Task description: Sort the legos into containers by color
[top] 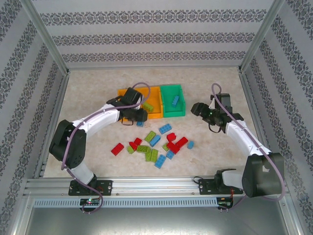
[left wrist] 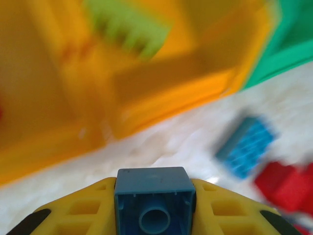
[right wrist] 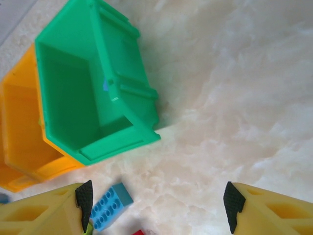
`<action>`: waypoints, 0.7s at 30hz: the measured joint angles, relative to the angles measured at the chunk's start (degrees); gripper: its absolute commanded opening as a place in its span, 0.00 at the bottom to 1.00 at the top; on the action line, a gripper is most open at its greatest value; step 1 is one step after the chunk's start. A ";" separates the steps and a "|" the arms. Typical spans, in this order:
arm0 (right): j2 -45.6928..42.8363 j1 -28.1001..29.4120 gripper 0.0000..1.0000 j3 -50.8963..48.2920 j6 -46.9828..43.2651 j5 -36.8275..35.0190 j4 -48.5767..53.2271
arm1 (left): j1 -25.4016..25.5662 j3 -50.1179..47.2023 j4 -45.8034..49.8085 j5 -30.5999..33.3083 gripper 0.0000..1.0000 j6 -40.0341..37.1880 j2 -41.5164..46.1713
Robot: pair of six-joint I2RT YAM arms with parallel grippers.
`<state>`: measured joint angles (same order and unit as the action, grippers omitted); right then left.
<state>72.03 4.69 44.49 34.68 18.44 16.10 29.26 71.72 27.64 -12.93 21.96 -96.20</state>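
Observation:
A blue lego is already in the green container [top: 172,87] [left wrist: 298,41], so next the left gripper needs to carry the small blue brick outward over that container and release it.
My left gripper [left wrist: 154,215] is shut on a small blue lego [left wrist: 154,196], its hollow underside facing the camera. From above, that gripper [top: 139,119] hangs just in front of the two orange containers [top: 157,95]. A lime lego [left wrist: 128,27] lies inside the nearer orange container [left wrist: 161,93]. The green container [top: 172,87] stands to their right with a blue lego [top: 175,101] in it. My right gripper [right wrist: 159,205] stands open over bare table, right of the green container [right wrist: 122,83], with nothing between its fingers. A blue lego [right wrist: 111,205] lies by its left fingertip.
Several loose red, blue and lime legos [top: 156,142] are scattered on the marble-pattern table in front of the containers. A blue one [left wrist: 246,145] and a red one [left wrist: 286,186] lie to the right of my left gripper. Patterned walls enclose the table.

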 measured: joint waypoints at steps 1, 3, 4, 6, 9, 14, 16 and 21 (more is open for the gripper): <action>0.00 0.28 0.73 -0.46 -0.31 -0.04 0.11 | 0.33 3.69 -0.20 -0.83 0.27 -0.11 -1.11; 0.00 1.27 0.73 -1.16 -0.94 -0.44 0.55 | 0.66 10.16 -0.61 -2.73 0.27 -0.13 -4.07; 0.00 2.19 0.73 -1.46 -1.55 -0.72 0.92 | 0.79 14.01 -0.83 -4.00 0.27 -0.11 -6.49; 0.00 3.80 0.73 -2.03 -2.40 -1.27 1.60 | 1.03 20.22 -1.38 -6.05 0.27 0.00 -11.10; -0.04 6.14 0.73 -3.28 -3.76 -2.34 2.36 | 1.46 27.89 -1.46 -8.28 0.27 0.98 -18.25; -0.04 9.01 0.74 -4.61 -5.35 -3.91 2.99 | 2.25 36.79 -0.81 -10.91 0.27 3.13 -27.71; 0.02 9.81 0.74 -4.61 -5.90 -4.37 2.93 | 2.32 39.78 -0.39 -11.26 0.28 3.87 -30.56; 1.42 11.54 0.78 -4.61 -6.51 -5.31 2.84 | 2.29 44.61 0.57 -11.10 0.41 5.40 -34.29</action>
<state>73.45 16.23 39.88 28.16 13.13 18.94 31.55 116.33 28.21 -24.03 27.35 -130.50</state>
